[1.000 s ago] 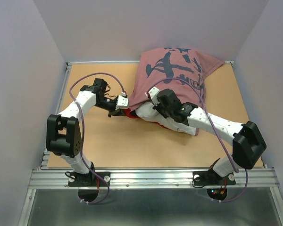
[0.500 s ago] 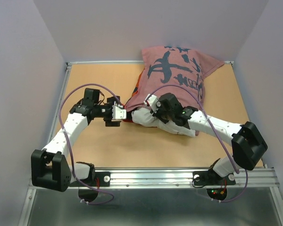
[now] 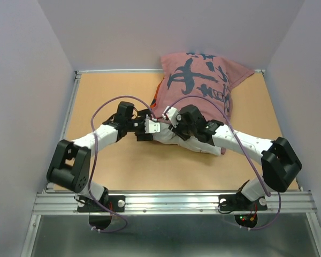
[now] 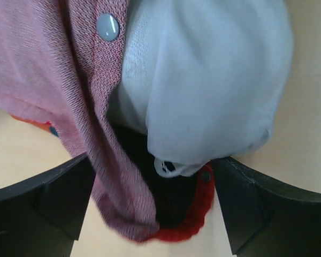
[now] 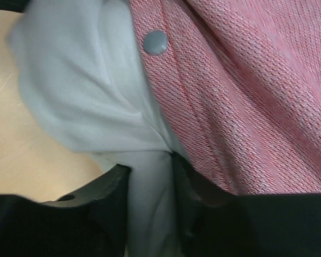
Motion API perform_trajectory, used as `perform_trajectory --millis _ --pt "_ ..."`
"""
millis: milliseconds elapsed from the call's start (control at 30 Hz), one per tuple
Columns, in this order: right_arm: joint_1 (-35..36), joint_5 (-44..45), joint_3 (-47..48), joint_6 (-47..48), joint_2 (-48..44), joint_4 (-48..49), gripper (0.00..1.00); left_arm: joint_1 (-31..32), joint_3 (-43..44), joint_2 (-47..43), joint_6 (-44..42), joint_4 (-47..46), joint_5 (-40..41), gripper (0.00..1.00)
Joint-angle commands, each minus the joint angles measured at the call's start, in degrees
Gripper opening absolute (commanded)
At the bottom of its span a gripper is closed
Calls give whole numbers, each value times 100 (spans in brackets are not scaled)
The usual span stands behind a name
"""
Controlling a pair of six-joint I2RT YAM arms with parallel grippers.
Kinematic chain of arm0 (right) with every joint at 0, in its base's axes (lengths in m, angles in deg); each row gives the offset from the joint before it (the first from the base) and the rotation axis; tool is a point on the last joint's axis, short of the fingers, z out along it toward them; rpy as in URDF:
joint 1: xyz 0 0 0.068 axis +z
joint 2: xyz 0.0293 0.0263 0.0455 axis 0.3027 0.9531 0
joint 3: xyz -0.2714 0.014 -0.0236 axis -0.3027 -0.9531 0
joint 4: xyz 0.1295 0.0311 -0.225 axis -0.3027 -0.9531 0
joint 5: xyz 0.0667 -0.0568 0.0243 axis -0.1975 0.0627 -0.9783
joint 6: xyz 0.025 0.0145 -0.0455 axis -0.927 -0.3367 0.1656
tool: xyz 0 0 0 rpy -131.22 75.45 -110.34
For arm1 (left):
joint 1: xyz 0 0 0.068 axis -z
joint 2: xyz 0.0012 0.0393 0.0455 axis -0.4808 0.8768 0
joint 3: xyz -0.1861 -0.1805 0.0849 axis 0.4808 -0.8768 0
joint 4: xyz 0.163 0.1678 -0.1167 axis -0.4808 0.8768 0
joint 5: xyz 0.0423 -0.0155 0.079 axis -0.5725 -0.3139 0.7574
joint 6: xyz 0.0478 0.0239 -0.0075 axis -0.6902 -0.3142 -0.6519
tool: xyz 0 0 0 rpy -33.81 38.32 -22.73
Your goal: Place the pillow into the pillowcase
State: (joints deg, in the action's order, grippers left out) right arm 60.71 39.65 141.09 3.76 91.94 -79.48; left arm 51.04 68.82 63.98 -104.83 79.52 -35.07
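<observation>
The pillowcase's pink hem fold [image 4: 116,184] is outward of the middle of my left gripper, so the gripper will next move outward, off the pillow corner between my fingers, and close on the fold.
The pillowcase [image 3: 203,80], pinkish-red with dark blue characters, lies at the back right of the table, its mouth toward me. The white pillow [image 3: 176,141] sticks out of that mouth. My left gripper [image 3: 154,124] stands open at the mouth. In its wrist view the fingers [image 4: 59,198] straddle the pillowcase hem [image 4: 37,64], its red lower edge [image 4: 192,225] and a pillow [image 4: 214,80] corner. My right gripper [image 3: 171,115] is on the pillow's top. Its jaws [image 5: 150,209] stand apart with a fold of pillow [image 5: 69,91] between them, beside the pillowcase [image 5: 246,91] edge.
The brown table board [image 3: 107,85] is bordered by a metal rail [image 3: 176,202] at the front and by grey walls on three sides. Purple cables loop over both arms. Grey snap buttons [image 4: 107,27] dot the pillowcase hem.
My left arm let go of the pillowcase edge, opened wide and swung right to the mouth. My right gripper's jaws spread apart on the pillow. The pillowcase settled back.
</observation>
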Motion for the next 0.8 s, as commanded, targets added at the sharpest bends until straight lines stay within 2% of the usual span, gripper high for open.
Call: perform_trajectory --millis 0,33,100,267,333,500,533,567,667,767 --pt "-108 -223 404 130 -301 313 57 -51 620 873 141 -351 51 99" --pt "-108 -702 299 271 -531 86 70 -138 821 936 141 -193 51 99" --pt "-47 -874 281 464 -1135 -544 84 -217 972 972 141 -8 51 99" --pt "-108 74 106 693 -2341 -1971 84 -183 1113 954 141 195 51 99" --pt "-108 145 -263 729 -3243 -2418 86 -183 1288 1156 141 405 51 99" --pt "-117 1067 -1133 632 -4320 -3150 92 -376 1771 1736 141 969 51 99" --pt "-117 1103 -1535 702 -4469 -3229 92 -411 1929 1798 2082 1125 390 99" --pt "-117 1164 -1721 738 -4792 -3247 93 -455 2000 1903 2136 1284 1421 1" --pt "-117 1488 -2607 922 -5207 -3178 93 -464 2141 1983 2163 1382 1317 0" --pt "-117 1806 -2856 1116 -5551 -2782 92 -473 2194 1983 2207 1496 1290 0"
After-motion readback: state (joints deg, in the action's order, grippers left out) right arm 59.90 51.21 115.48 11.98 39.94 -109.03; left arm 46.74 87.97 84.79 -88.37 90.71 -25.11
